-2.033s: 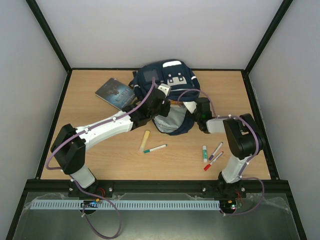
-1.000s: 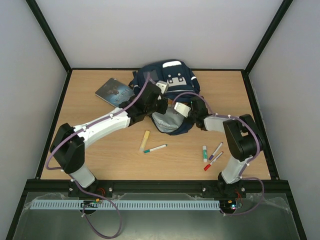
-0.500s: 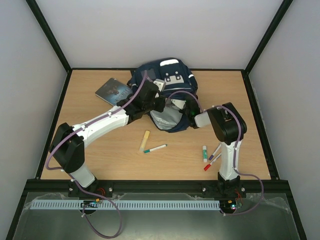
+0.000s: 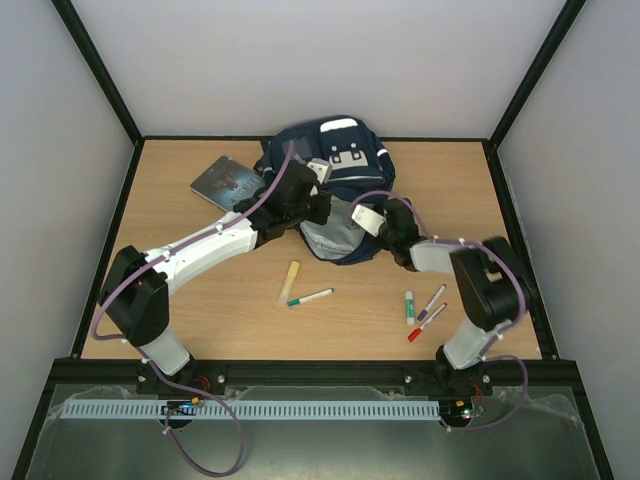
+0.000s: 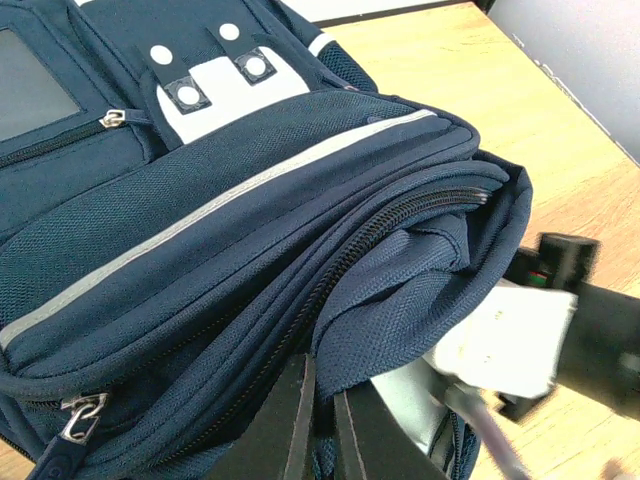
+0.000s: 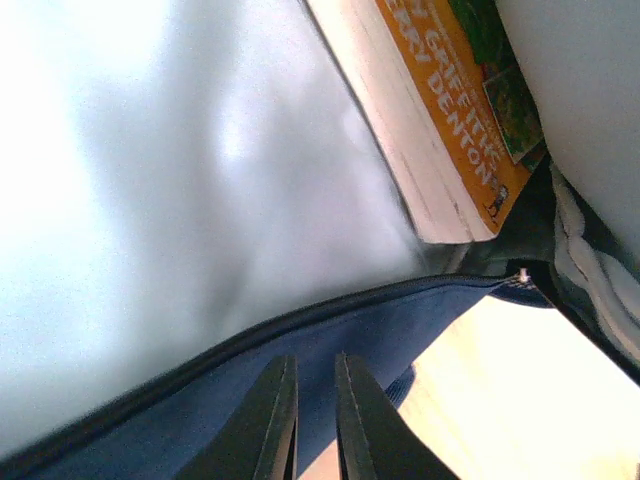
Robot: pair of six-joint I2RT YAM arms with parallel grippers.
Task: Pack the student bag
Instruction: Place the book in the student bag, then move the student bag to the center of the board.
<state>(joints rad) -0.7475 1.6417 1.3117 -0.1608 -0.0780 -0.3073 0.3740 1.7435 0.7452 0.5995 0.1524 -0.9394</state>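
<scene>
The orange-covered book is already inside. Next I need to move the upper flap in my left gripper down and back over the pale grey lining and release it there.
The student bag, navy with white stripes and a grey-white patch, lies at the back middle of the table, its mouth facing the arms. My left gripper is shut on the upper flap of the bag's mouth and holds it lifted. My right gripper hovers at the lower blue rim of the mouth, its jaws a small gap apart with nothing between them. Inside the bag, against the pale grey lining, lies an orange-covered book. Seen from above, the right gripper sits at the bag's right front edge.
A dark-covered book lies left of the bag. In front of it are a yellow stick and a green-capped marker. Three more markers lie near the right arm's base.
My right gripper has drawn back out of the bag toward the right and its jaws have parted slightly. The left gripper keeps its hold on the flap.
</scene>
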